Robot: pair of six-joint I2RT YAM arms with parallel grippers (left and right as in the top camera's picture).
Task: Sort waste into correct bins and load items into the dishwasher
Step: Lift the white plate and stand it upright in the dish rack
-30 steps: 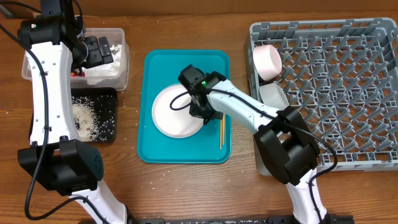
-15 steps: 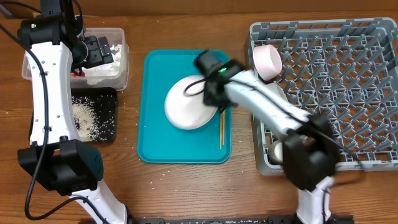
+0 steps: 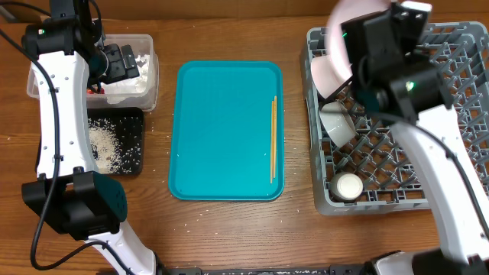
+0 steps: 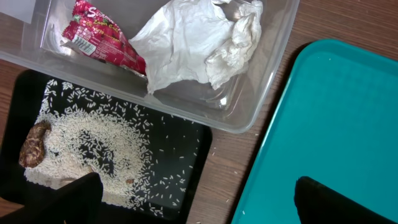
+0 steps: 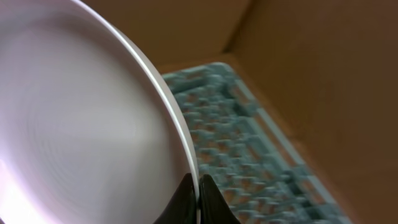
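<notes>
My right gripper lowers to the rack's wires beside the far bowl next and releases the plate, since bowls and cup fill the rack column by the teal tray.
My right gripper is shut on the rim of the white flat plate and holds it on edge in the air over the far left corner of the grey dish rack; the plate shows there from above. A pink bowl on edge, a second bowl and a small cup sit in the rack's left column. Wooden chopsticks lie on the teal tray. My left gripper is open and empty, above the clear tub.
The clear tub holds the red-and-white wrapper and the crumpled napkin. The black tray holds rice and a brown scrap. A few rice grains lie on the wooden table near the front.
My right gripper lifted the plate off the teal tray and carried it right and up to the rack's far left corner. The left arm has not moved.
</notes>
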